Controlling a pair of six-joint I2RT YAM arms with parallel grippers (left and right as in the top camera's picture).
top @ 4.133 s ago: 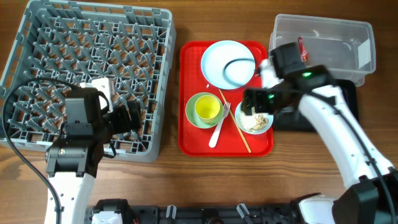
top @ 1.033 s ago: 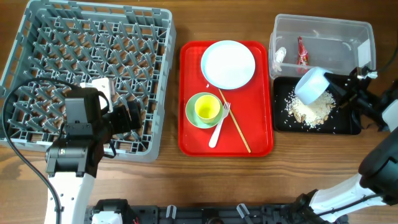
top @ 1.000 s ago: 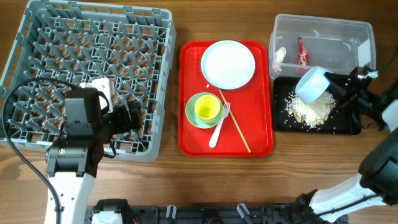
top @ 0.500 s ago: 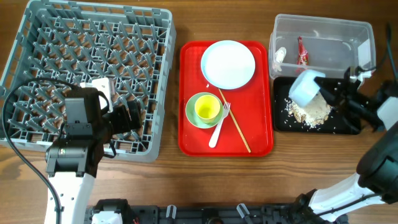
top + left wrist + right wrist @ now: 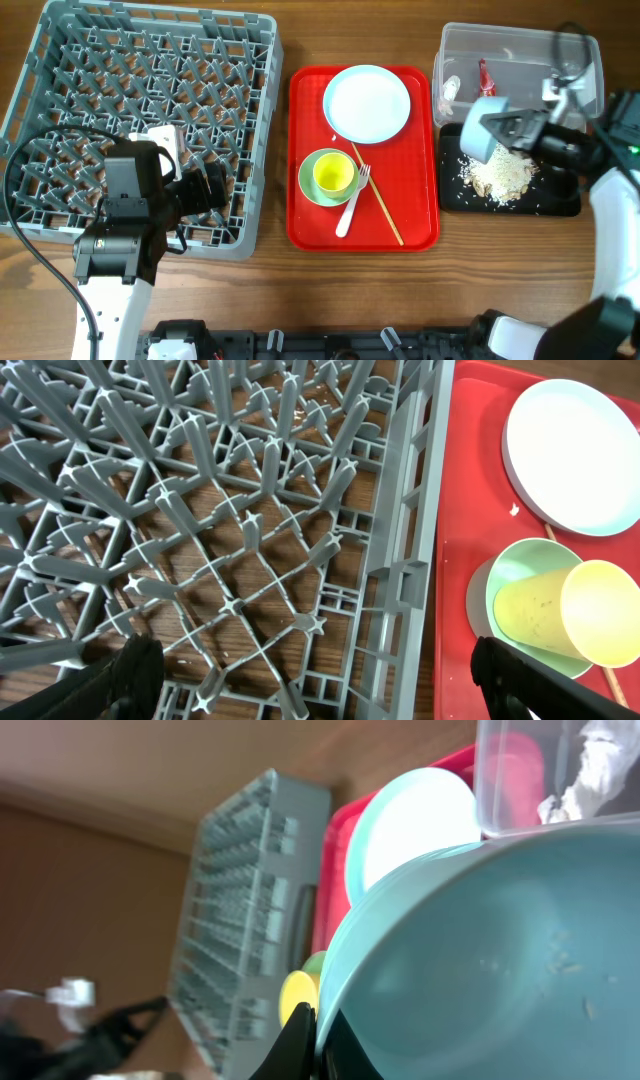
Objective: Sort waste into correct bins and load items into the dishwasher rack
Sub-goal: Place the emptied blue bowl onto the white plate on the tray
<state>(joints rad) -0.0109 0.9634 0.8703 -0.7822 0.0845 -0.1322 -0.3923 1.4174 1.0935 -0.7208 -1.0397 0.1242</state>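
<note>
I need to move the bowl in my right gripper to the left in the overhead view next, over the empty white plate (image 5: pixel 367 104) (image 5: pixel 418 825) below. Then I should lower it and let it go.
My right gripper (image 5: pixel 517 131) is shut on the rim of the small white bowl (image 5: pixel 484 128), which hangs tipped on its side over the black tray (image 5: pixel 570 200). Pale rice leftovers (image 5: pixel 500 176) lie in that tray. In the right wrist view the bowl (image 5: pixel 480 950) fills the frame, its rim pinched between my gripper's (image 5: pixel 318 1032) jaws. The clear tub (image 5: pixel 560 55) holds a red wrapper (image 5: pixel 486 80) and a white scrap (image 5: pixel 450 91). My left gripper (image 5: pixel 218 186) stands open over the dishwasher rack (image 5: pixel 60 60), right side; its fingers (image 5: pixel 130 675) hold nothing.
A flat red tray (image 5: pixel 305 215) in the middle carries a white plate (image 5: pixel 367 103), a green bowl (image 5: pixel 312 186) with a yellow cup (image 5: pixel 334 175) in it, a white fork (image 5: pixel 351 205) and a wooden stick (image 5: pixel 383 207). The left wrist view shows the plate (image 5: pixel 570 455) and cup (image 5: pixel 560 620).
The right arm has swung to the right and carried the tipped bowl up, off the red tray and over the black tray. Left arm unchanged.
</note>
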